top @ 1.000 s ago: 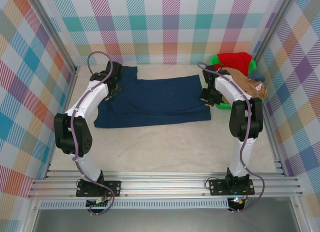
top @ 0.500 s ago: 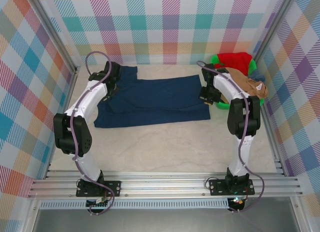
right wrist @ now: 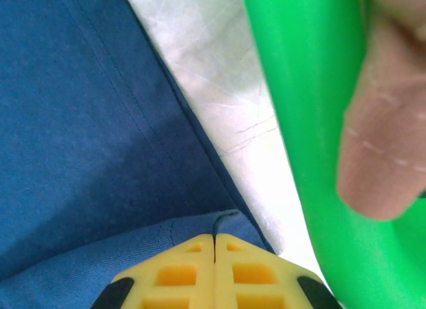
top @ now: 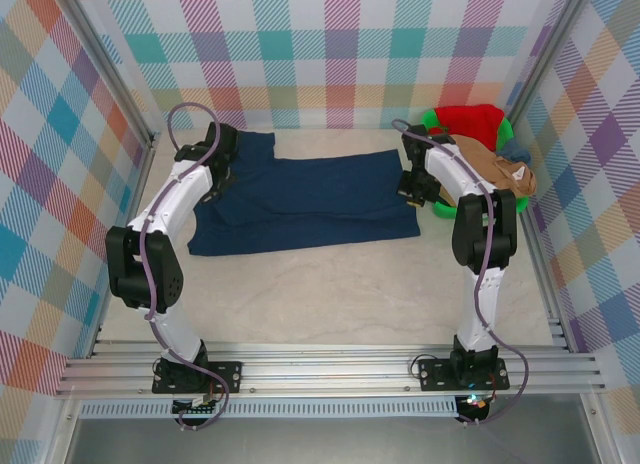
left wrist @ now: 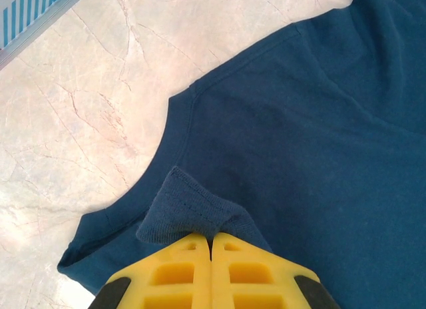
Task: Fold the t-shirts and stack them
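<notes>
The cloth goes free from my left gripper next, after a short move down, over the shirt's flat body (top: 245, 191) (left wrist: 279, 169), as the piece it holds is already folded in over the shirt.
A dark navy t-shirt (top: 310, 204) lies spread across the back half of the table, partly folded over itself. My left gripper (left wrist: 212, 237) is shut on a bunched fold of its cloth at the shirt's left end (left wrist: 193, 209). My right gripper (right wrist: 214, 237) is shut on the shirt's hem at the right end (right wrist: 193, 232). A red t-shirt (top: 470, 119) and a tan-brown t-shirt (top: 495, 169) lie heaped in the green basket, with a bit of blue cloth (top: 516, 170) among them.
The bright green plastic basket (top: 505, 134) stands in the back right corner; its rim (right wrist: 299, 122) runs close beside my right gripper, with tan cloth (right wrist: 386, 136) hanging over it. Checked walls close in the table on three sides. The near half of the marble-look tabletop (top: 330, 294) is bare.
Both grippers have shifted a little to the left with the navy cloth in them, and the shirt's right edge has drawn back slightly.
</notes>
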